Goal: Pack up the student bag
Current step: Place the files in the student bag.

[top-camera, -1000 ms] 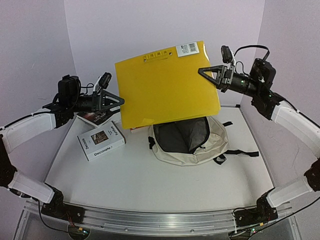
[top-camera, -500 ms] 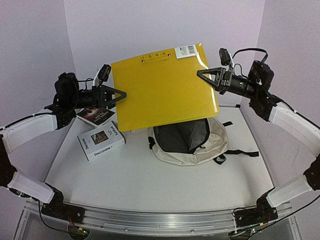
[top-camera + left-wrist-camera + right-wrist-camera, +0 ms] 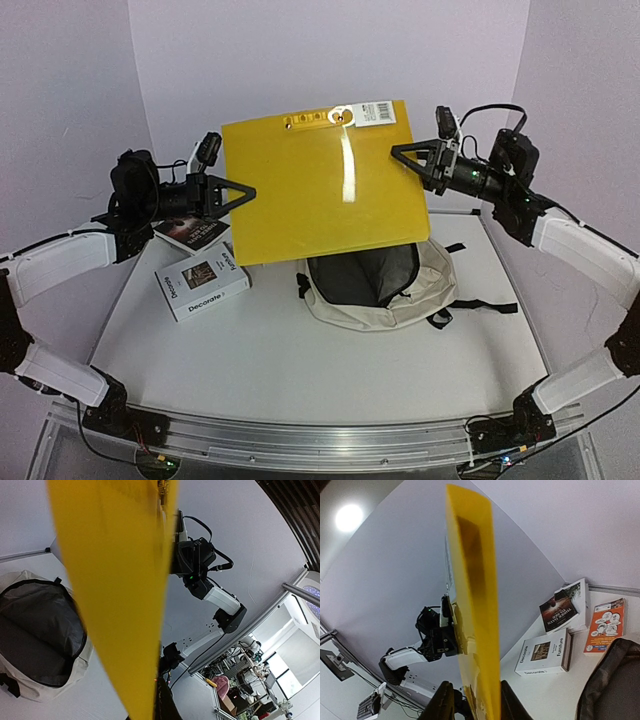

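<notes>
I should move my open right gripper off the edge of the folder (image 3: 320, 185) and down onto the bag's rim away from the Decorate book, while my left gripper holds the folder.
The student bag (image 3: 375, 290) lies at the table's centre back, cream, with its dark mouth gaping open; it also shows in the left wrist view (image 3: 30, 630). A large yellow folder (image 3: 320, 185) hangs upright in the air just above and behind it. My left gripper (image 3: 240, 192) is shut on the folder's left edge, and the folder (image 3: 115, 580) fills its wrist view. My right gripper (image 3: 408, 160) is at the folder's right edge. Its fingers (image 3: 442, 702) stand apart on either side of the folder (image 3: 475, 605), with a gap showing on one side.
A white "Decorate" book (image 3: 203, 282) lies left of the bag, with a dark-covered book (image 3: 190, 233) behind it. An orange book (image 3: 605, 625) lies beside the bag's back edge. Walls close in behind and on both sides.
The folder has shifted left and levelled out. My left gripper has closed onto its left edge. My right gripper's jaws have parted from that folder's right edge.
</notes>
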`<state>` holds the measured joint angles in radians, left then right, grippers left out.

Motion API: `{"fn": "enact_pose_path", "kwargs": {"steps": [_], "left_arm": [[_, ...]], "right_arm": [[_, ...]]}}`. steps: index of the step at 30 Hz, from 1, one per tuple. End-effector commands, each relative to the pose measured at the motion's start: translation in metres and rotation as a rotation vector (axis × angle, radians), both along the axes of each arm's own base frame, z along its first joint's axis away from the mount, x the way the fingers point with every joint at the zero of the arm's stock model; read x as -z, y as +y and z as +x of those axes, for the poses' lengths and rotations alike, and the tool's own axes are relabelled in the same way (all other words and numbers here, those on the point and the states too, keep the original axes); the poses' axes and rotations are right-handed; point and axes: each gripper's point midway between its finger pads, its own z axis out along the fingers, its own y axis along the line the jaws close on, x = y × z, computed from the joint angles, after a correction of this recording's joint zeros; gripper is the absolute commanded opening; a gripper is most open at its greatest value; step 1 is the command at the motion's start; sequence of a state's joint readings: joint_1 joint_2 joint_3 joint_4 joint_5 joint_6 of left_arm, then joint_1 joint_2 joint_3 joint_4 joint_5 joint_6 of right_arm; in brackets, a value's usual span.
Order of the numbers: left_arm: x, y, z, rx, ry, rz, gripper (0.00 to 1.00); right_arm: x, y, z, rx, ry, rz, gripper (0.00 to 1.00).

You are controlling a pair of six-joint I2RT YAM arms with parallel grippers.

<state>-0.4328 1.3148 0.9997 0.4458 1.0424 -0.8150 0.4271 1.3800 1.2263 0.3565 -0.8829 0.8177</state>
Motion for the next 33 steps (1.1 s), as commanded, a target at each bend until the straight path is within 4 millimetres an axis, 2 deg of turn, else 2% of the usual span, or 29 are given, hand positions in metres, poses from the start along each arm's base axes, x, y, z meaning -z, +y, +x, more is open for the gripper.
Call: {"fn": "enact_pose_path", "kwargs": {"steps": [1,4,5,9,14,18,20,23,29,33], "left_arm": [[-0.005,0.003,0.004,-0.052,-0.021,-0.008,0.00],[-0.002,0.007,0.009,-0.101,-0.001,0.009,0.00],[0.001,0.008,0.012,-0.127,0.011,0.018,0.00],[0.019,0.018,0.032,-0.248,0.105,0.050,0.00],[0.039,0.031,0.047,-0.332,0.200,0.044,0.00],[0.055,0.039,0.059,-0.397,0.287,0.053,0.00],[0.061,0.041,0.062,-0.410,0.316,0.058,0.00],[0.063,0.038,0.061,-0.382,0.325,0.052,0.00],[0.074,0.037,0.063,-0.375,0.374,0.078,0.00],[0.079,0.037,0.062,-0.377,0.387,0.100,0.00]], "right_arm": [[0.012,0.000,0.018,0.060,-0.009,0.000,0.38],[0.028,-0.002,0.028,0.097,0.013,-0.029,0.53],[0.034,-0.004,0.033,0.128,0.019,-0.049,0.61],[0.068,-0.019,0.053,0.274,0.014,-0.218,0.81],[0.115,-0.031,0.065,0.351,0.069,-0.362,0.89],[0.154,-0.063,0.084,0.515,0.147,-0.511,0.97],[0.174,-0.084,0.094,0.591,0.219,-0.572,0.98],[0.206,-0.105,0.103,0.630,0.319,-0.626,0.98],[0.266,-0.118,0.112,0.654,0.417,-0.758,0.93],[0.287,-0.114,0.115,0.618,0.441,-0.791,0.87]]}}
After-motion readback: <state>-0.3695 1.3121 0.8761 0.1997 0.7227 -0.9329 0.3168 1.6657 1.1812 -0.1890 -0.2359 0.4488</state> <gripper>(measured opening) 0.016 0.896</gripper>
